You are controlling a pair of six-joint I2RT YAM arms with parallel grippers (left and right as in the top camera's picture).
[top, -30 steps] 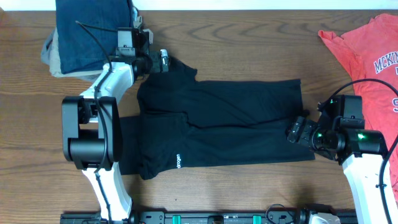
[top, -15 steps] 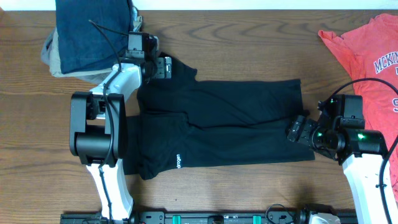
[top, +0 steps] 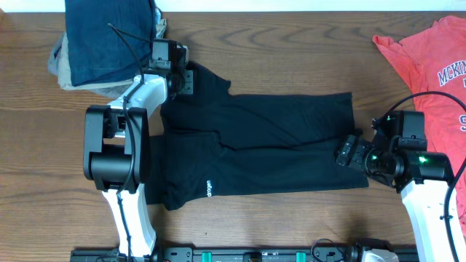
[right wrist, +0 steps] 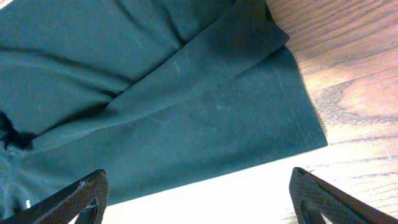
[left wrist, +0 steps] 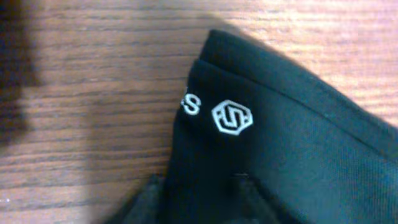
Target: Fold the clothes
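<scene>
My left gripper is at the opposite end of the edge. My right gripper will move outward and down onto the black shirt's far corner (top: pixel 346 97) nearest the coral shirt.
The black T-shirt (top: pixel 262 138) lies flat across the middle of the table, partly folded, with small white lettering (top: pixel 210 189) near its front left. My left gripper (top: pixel 187 78) sits on its far left sleeve corner. In the left wrist view the black cloth (left wrist: pixel 280 143) bears a white hexagon logo (left wrist: pixel 232 117). My right gripper (top: pixel 348 154) hovers open at the shirt's near right hem corner. Its wide-spread fingertips (right wrist: pixel 87 193) frame the hem (right wrist: pixel 155 93) and bare table. A coral-red T-shirt (top: pixel 437 65) lies at the far right.
A stack of folded garments with dark blue denim on top (top: pixel 109 36) sits at the back left, just behind the left arm. The right arm's base (top: pixel 429 189) stands beside the coral shirt. Bare wood table (top: pixel 291 44) shows behind the black shirt.
My left gripper has shifted slightly right onto the black sleeve corner and its jaws have drawn in on the cloth. The right arm has not moved.
</scene>
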